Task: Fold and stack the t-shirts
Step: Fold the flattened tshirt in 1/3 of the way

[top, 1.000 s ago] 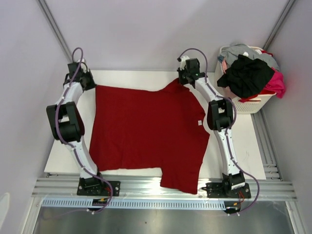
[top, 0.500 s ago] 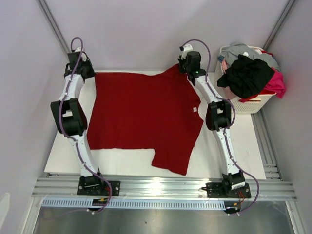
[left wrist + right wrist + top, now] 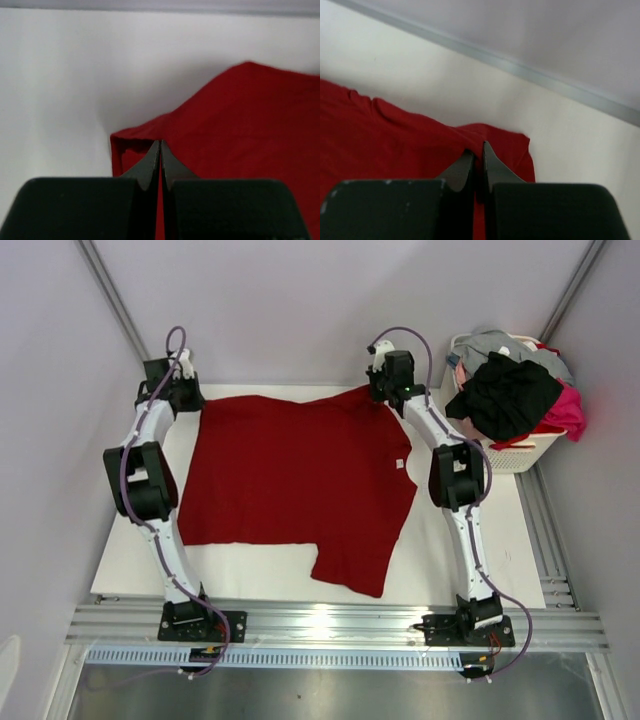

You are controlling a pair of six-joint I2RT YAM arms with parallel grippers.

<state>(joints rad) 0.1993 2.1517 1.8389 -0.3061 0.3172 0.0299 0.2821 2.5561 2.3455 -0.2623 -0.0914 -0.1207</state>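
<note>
The shirt's far edge needs to come back next. My right gripper will pull it back over the cloth (image 3: 240,125) and down beside the white tag.
A dark red t-shirt (image 3: 295,480) lies spread on the white table, its far edge near the back. My left gripper (image 3: 190,400) is shut on the shirt's far left corner; the left wrist view shows the red cloth (image 3: 240,125) pinched between the closed jaws (image 3: 160,145). My right gripper (image 3: 385,392) is shut on the far right corner; the right wrist view shows a fold of red cloth (image 3: 380,135) caught between its tips (image 3: 478,150). One sleeve hangs toward the near edge of the table (image 3: 355,570).
A white laundry basket (image 3: 520,455) at the back right holds black (image 3: 505,395), pink (image 3: 570,410) and grey (image 3: 490,342) garments. The table (image 3: 250,575) ends in a metal rail at the near side. Walls close in on the left, back and right.
Both grippers have pulled the shirt's far corners toward the back of the table and risen. The sleeve that overhung the near rail now lies on the table.
</note>
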